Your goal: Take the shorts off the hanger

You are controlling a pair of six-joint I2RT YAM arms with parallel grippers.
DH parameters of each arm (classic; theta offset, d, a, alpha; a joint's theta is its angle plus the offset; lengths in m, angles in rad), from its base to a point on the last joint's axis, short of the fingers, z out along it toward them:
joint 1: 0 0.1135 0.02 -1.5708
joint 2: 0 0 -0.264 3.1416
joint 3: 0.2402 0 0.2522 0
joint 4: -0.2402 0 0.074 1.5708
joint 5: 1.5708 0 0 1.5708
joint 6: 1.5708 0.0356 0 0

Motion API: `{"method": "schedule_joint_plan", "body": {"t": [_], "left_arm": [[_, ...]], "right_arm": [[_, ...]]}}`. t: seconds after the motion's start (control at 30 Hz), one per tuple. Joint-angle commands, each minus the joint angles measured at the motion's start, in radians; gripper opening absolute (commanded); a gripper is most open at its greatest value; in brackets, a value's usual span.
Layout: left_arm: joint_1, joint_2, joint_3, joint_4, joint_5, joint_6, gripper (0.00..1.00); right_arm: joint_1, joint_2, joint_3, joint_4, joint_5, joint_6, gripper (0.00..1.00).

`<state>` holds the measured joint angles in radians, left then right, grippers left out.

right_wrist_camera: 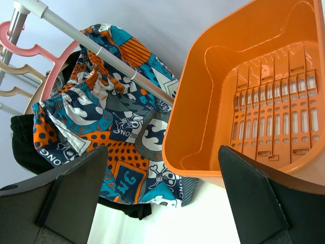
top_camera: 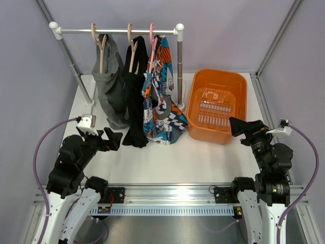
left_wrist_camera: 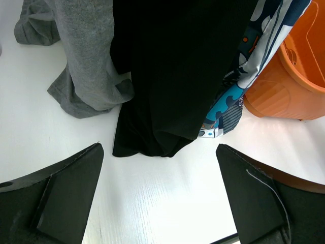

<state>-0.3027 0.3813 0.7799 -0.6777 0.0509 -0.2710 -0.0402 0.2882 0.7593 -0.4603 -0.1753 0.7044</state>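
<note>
The pink hanger's neck (top_camera: 153, 42) hangs above my left gripper, to its right in the top view, so I will lift the gripper outward past the black shorts (top_camera: 135, 96) to the neck.
Three shorts hang from hangers on a white rail (top_camera: 117, 31): grey shorts (top_camera: 109, 89) on the left, black shorts (top_camera: 135, 96) in the middle, printed blue-orange shorts (top_camera: 161, 109) on a pink hanger (top_camera: 151, 33) on the right. Their hems rest on the table. My left gripper (top_camera: 112, 139) is open and empty, just left of the black hem (left_wrist_camera: 152, 142). The grey shorts (left_wrist_camera: 84, 61) also show in the left wrist view. My right gripper (top_camera: 236, 126) is open and empty, beside the orange basket's near right corner. The printed shorts (right_wrist_camera: 101, 137) show in the right wrist view.
An empty orange basket (top_camera: 217, 105) stands right of the rack, also in the right wrist view (right_wrist_camera: 213, 101). The rack's right post (top_camera: 180, 66) stands between shorts and basket. Grey walls close in the sides and back.
</note>
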Motion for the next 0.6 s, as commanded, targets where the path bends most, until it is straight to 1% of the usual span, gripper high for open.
{"method": "schedule_joint_plan", "body": {"t": [0.0, 0.3, 0.4, 0.5, 0.53, 0.57], "left_arm": [[-0.006, -0.004, 0.002, 0.064, 0.024, -0.010, 0.99], [-0.006, 0.008, 0.007, 0.066, 0.047, -0.007, 0.99], [-0.006, -0.004, 0.019, 0.090, 0.050, -0.011, 0.99], [-0.006, 0.037, 0.088, 0.128, 0.079, -0.028, 0.99], [-0.006, 0.062, 0.157, 0.133, 0.081, -0.034, 0.99], [-0.006, 0.118, 0.192, 0.138, 0.083, -0.037, 0.99]], "right_arm": [[-0.004, -0.009, 0.017, 0.045, 0.000, 0.006, 0.99], [-0.004, 0.008, 0.018, 0.041, 0.007, 0.000, 0.99], [-0.004, 0.022, 0.028, 0.035, 0.000, -0.002, 0.99], [-0.004, 0.029, 0.037, 0.028, 0.000, 0.001, 1.00], [-0.004, 0.032, 0.037, 0.025, -0.003, 0.001, 0.99], [-0.004, 0.034, 0.040, 0.017, -0.010, -0.002, 1.00]]}}
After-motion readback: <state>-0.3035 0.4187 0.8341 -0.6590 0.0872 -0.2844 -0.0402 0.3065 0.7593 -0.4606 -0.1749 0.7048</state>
